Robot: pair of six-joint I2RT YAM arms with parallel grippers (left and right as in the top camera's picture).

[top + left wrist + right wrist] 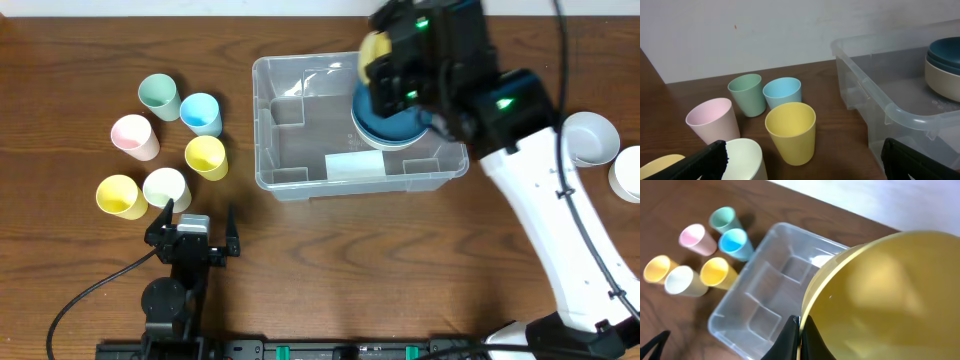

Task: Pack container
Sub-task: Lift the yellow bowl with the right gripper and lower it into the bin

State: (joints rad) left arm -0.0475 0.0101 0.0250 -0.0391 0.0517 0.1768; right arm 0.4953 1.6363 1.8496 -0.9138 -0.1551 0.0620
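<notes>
The robot's right gripper will next move toward the cups and go down into the container beside the dark blue bowl, because that part of the container's bottom (324, 122) (786, 291) is empty.
The container (290, 150) is a large clear bin in the middle of the table, and its near corner shows in the left wrist view (875, 95). Inside it at the right sits a dark blue bowl (385, 125) stacked on a cream one (940, 80). My right gripper (799, 325) is shut on the rim of a yellow bowl (890, 295), held above the bin's right end (375, 45). Near the front edge, left of the bin, my left gripper (195, 225) is open and empty, its fingers (700, 162) wide apart in front of the cups.
Several pastel cups stand left of the bin: green (158, 95), blue (200, 112), pink (133, 135), yellow (205, 155), a second yellow (118, 195), white (165, 187). Two white bowls (590, 135) sit at the far right edge.
</notes>
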